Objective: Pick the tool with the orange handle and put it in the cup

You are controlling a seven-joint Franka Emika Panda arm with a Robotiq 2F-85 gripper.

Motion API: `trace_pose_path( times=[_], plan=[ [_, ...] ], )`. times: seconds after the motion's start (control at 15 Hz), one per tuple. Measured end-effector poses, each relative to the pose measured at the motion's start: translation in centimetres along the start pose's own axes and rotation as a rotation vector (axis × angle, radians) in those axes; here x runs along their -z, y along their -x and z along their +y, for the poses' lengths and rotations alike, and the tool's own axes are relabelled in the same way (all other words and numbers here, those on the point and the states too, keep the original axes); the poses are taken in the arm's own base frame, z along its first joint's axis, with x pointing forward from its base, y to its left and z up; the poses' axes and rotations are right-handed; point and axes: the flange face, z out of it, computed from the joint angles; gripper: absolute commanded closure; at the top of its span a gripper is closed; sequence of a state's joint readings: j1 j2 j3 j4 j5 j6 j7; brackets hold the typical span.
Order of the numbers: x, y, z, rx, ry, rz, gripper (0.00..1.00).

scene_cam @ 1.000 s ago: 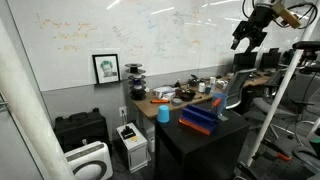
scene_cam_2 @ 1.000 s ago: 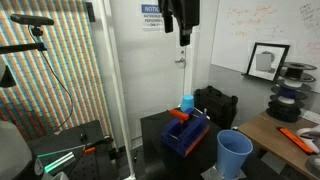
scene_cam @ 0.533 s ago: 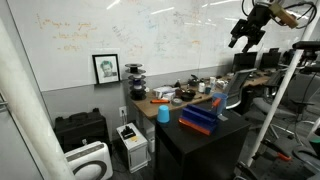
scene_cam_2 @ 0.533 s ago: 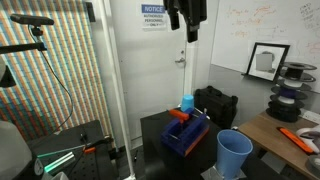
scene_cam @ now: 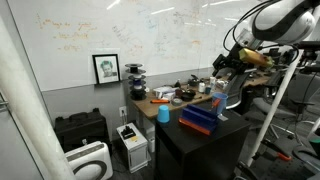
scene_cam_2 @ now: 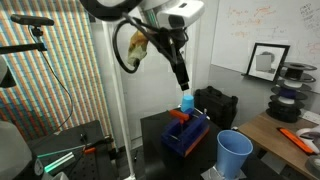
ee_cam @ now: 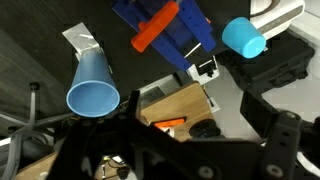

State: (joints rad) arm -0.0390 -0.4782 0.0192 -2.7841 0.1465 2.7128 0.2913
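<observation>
My gripper needs to come down with its fingers spread around the orange handle [scene_cam_2: 180,115] [ee_cam: 155,27] and close on it, because that handle lies uncovered on top of the blue tray below.
The tool with the orange handle [scene_cam_2: 180,115] lies on top of a blue tray [scene_cam_2: 190,138] on a black table; it also shows in the wrist view [ee_cam: 155,27] and in an exterior view [scene_cam: 203,111]. The blue cup [scene_cam_2: 235,155] stands upright and empty beside the tray, seen in both exterior views [scene_cam: 163,113] and in the wrist view [ee_cam: 93,86]. My gripper [scene_cam_2: 181,80] hangs in the air above the tray, apart from the tool. In the wrist view the gripper [ee_cam: 180,140] has its fingers spread and holds nothing.
A small light-blue cylinder [ee_cam: 243,38] stands at the tray's far end. A wooden desk [scene_cam: 160,101] with clutter and another orange object [scene_cam_2: 297,138] lies behind. A black crate [scene_cam_2: 215,103], a whiteboard wall and a framed picture [scene_cam: 106,68] are nearby.
The arm has swung down from high up and now hangs much lower, still well above the blue tray. The tool and cup have not moved.
</observation>
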Motion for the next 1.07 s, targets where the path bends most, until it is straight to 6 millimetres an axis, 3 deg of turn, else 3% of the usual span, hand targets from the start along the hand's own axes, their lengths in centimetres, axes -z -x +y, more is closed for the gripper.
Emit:
trace_pose_path(
  times=[0.27, 0.6, 0.67, 0.8, 1.07],
  plan=[
    [-6.3, 1.2, -0.3, -0.095, 0.034, -0.028, 0.0],
    [-12.7, 2.6, 2.2, -0.209, 0.079, -0.049, 0.0],
    [-13.7, 3.0, 2.7, -0.228, 0.089, -0.06, 0.26],
    [-15.5, 3.8, 3.4, -0.251, 0.101, -0.075, 0.3],
    [-16.4, 3.9, 3.2, -0.258, 0.089, -0.049, 0.63]
  ],
)
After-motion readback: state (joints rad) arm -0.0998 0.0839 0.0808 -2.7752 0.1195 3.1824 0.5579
